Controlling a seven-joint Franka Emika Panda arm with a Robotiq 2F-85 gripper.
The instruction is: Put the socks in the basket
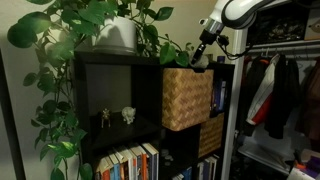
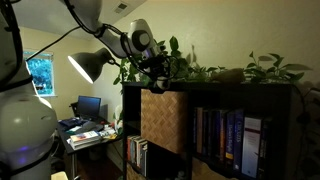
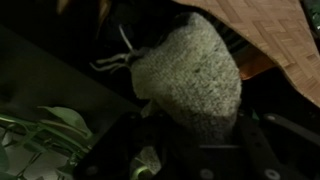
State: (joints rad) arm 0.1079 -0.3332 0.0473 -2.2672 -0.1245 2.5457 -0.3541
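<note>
The sock point(image 3: 190, 70) is still hanging above the basket's top edge. My gripper needs to go down next and move toward the gap behind the basket's front rim point(image 3: 255, 63) to let go of it there.
The tan wicker basket point(image 1: 186, 97) sits in the upper cubby of the dark shelf and juts out a little; it also shows in an exterior view point(image 2: 164, 120) and as a woven corner at the top right of the wrist view point(image 3: 270, 35). My gripper point(image 1: 201, 52) hangs just above the basket's top edge, and shows among leaves in an exterior view point(image 2: 158, 68). In the wrist view the gripper point(image 3: 195, 120) is shut on a speckled grey sock point(image 3: 190, 70) that bulges out between the fingers.
A potted plant point(image 1: 115, 30) trails leaves over the shelf top. A darker woven basket point(image 1: 210, 135) sits in the lower cubby. Books point(image 2: 225, 140) fill the neighbouring cubbies. Clothes hang on a rack point(image 1: 280, 90). A lamp point(image 2: 88, 65) and a desk point(image 2: 85, 130) stand beyond the shelf.
</note>
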